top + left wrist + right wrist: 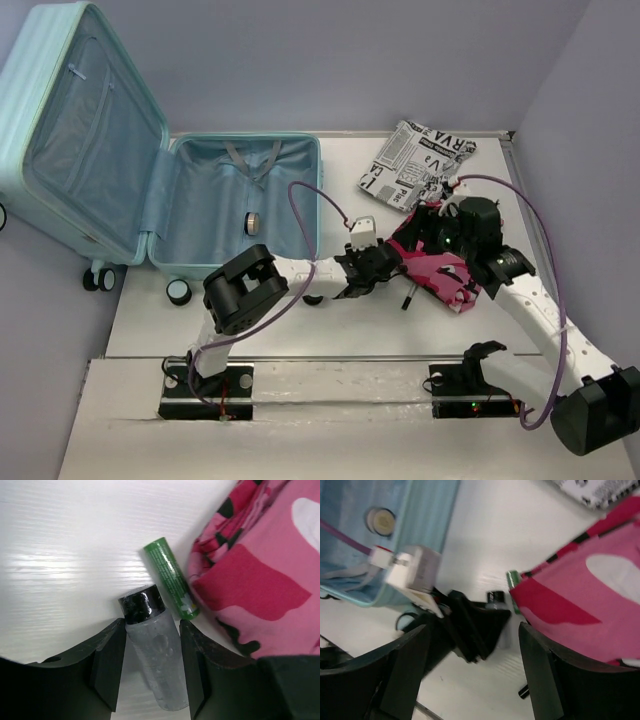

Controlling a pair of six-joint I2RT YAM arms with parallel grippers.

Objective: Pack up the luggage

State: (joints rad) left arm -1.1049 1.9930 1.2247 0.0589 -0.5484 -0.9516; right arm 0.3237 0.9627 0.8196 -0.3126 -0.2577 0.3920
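Observation:
The luggage is open and has room inside, so next I lift my left gripper, bring the bottle over the luggage's bottom beside the round tin (253, 221) and let it go.
The luggage (205, 235), pale aqua, lies open at the left with its lid (90, 130) propped up. A small round tin (253, 221) sits in its base. My left gripper (152, 665) is down on the white table, shut on a clear bottle (157, 660) with a black cap that lies flat between the fingers. A green tube (170, 577) lies just beyond the bottle, against a pink patterned cloth (260, 580). In the top view the left gripper (385, 262) meets that cloth (445, 275). My right gripper (475, 680) hovers open over it, with nothing between its fingers.
A black-and-white newsprint cloth (415, 165) lies at the back right. A small black stick-like item (410, 297) rests on the table by the pink cloth's near edge. The suitcase wheels (178, 291) stick out at the front left. Purple cables loop over both arms.

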